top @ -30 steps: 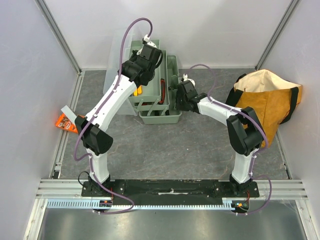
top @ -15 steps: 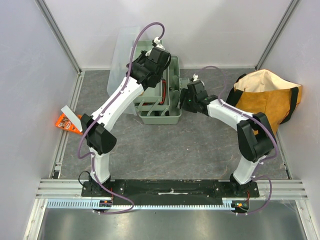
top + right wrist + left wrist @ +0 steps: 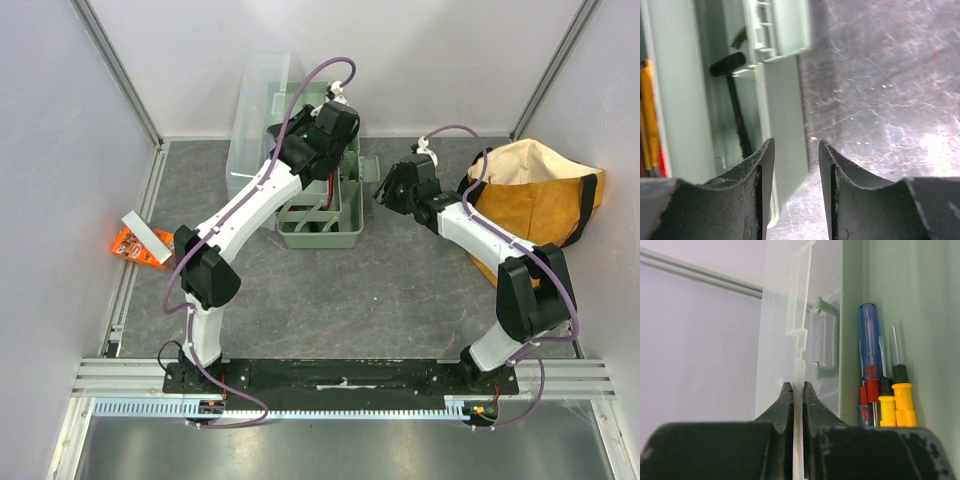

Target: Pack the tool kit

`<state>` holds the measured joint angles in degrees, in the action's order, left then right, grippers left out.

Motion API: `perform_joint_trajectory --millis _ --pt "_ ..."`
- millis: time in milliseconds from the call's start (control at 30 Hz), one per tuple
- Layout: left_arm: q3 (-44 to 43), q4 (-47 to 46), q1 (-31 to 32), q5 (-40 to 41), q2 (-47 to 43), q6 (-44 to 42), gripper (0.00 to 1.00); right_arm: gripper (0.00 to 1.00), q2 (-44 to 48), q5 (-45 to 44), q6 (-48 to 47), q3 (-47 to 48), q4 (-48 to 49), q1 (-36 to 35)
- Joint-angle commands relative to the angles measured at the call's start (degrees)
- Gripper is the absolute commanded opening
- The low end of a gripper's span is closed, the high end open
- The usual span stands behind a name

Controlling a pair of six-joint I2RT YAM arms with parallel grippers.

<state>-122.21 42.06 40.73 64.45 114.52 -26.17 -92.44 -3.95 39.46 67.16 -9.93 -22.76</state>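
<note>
The lid stands raised, so I will swing my left gripper across the open box toward my right gripper. Then I will let go of the lid's edge over the tools point(image 3: 332, 186) point(image 3: 887, 385).
The pale green toolbox point(image 3: 322, 228) stands open at the back middle of the table. Its translucent lid point(image 3: 262, 112) stands raised along the box's left side. My left gripper point(image 3: 298, 124) is shut on the lid's thin edge point(image 3: 798, 365). In the left wrist view, screwdrivers with blue point(image 3: 870, 335) and yellow point(image 3: 903, 401) handles lie inside the box. My right gripper point(image 3: 386, 186) is open and empty just right of the box, above the mat. The right wrist view shows the box's side point(image 3: 782, 105) and a black-handled hammer point(image 3: 736, 105) inside it.
An orange-tan fabric bag point(image 3: 540, 200) with black straps stands at the right. An orange packet point(image 3: 130, 245) under a grey card lies at the mat's left edge. Grey walls close in both sides and the back.
My left gripper has moved right with the lid, which now stands more upright. My right gripper has drawn away to the right from the box's side.
</note>
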Motion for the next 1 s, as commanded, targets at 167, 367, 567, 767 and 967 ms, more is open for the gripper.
perform_joint_trajectory --millis 167,367,567,767,967 --pt "-2.06 -16.38 4.88 1.37 2.28 -6.94 0.02 0.45 -2.21 -1.26 -0.69 -3.52 1.66 0.88" --pt "-4.17 -18.68 6.55 3.67 4.75 -7.49 0.11 0.48 -5.46 1.83 -0.70 -4.22 2.81 0.79" --pt "-4.53 -18.34 7.96 3.06 5.45 -5.30 0.41 0.50 -6.34 2.27 -0.35 -4.58 3.08 0.88" --pt "-5.14 -14.74 8.58 -0.10 4.84 0.32 0.55 0.51 -6.35 2.19 0.09 -4.93 3.08 0.88" --pt "-6.81 -6.66 10.16 -9.14 3.96 11.30 0.66 0.53 -6.26 1.22 0.79 -5.45 2.99 0.97"
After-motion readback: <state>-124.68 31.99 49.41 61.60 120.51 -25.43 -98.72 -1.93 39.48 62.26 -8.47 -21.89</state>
